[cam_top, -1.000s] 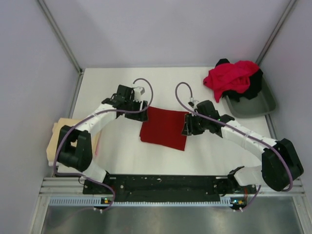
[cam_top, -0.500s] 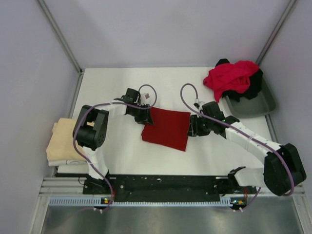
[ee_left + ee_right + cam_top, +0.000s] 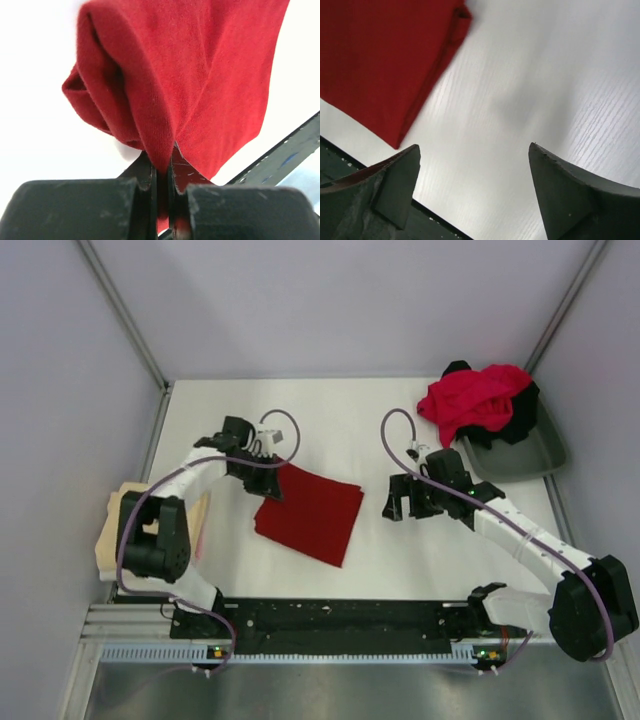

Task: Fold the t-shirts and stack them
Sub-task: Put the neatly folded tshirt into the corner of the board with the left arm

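The left gripper carries the maroon t-shirt to the left in the top view next, over the folded beige t-shirt (image 3: 110,537), and lets go of it.
A folded dark maroon t-shirt (image 3: 310,512) lies on the white table (image 3: 345,420), turned a little askew. My left gripper (image 3: 268,480) is shut on its far left corner. In the left wrist view the cloth (image 3: 200,75) bunches up out of the pinched left gripper (image 3: 165,165). My right gripper (image 3: 395,502) stands open to the right of the shirt, apart from it. In the right wrist view the right gripper (image 3: 474,146) has only bare table between its fingers, and the shirt's edge (image 3: 380,65) lies to the upper left.
A pale beige t-shirt (image 3: 118,532) lies folded at the table's left edge, partly behind the left arm. At the back right, a bright red t-shirt (image 3: 475,398) is heaped over a black one (image 3: 522,426) in a grey-green tray (image 3: 525,458).
The left gripper closed on the maroon shirt's corner and pulled the shirt left and toward the near edge. The right gripper opened, let go of the shirt and drew back a little to the right.
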Motion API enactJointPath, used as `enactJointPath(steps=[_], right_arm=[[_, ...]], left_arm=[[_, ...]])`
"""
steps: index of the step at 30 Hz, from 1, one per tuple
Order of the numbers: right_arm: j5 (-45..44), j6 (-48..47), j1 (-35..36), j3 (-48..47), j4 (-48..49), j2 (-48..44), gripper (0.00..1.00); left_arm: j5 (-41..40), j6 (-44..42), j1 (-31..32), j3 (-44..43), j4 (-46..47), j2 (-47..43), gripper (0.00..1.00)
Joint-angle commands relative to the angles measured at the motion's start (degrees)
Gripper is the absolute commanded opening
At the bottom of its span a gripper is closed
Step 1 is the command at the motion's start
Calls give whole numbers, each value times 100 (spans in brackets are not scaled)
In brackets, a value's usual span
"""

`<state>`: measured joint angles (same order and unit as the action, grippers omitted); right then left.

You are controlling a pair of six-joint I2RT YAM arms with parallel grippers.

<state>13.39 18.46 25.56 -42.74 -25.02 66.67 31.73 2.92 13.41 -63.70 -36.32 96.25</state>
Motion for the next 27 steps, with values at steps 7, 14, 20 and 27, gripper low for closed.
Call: enactJointPath(steps=[7, 14, 20, 27], right_arm=[[-126, -185, -51, -6, 23, -172, 99], [-178, -360, -51, -15, -3, -129, 99], [-336, -457, -51, 46, -30, -146, 99], [-346, -562, -51, 108, -39, -102, 99]], left_arm=[[-1668, -2119, -1042, -318, -2669, -1757, 0], [-3022, -2638, -1516, -617, -3092, -2321, 0], [-3874, -2840, -1640, -907, -3399, -2558, 0], [-4393, -2981, -1675, -1504, -3654, -2708, 0]])
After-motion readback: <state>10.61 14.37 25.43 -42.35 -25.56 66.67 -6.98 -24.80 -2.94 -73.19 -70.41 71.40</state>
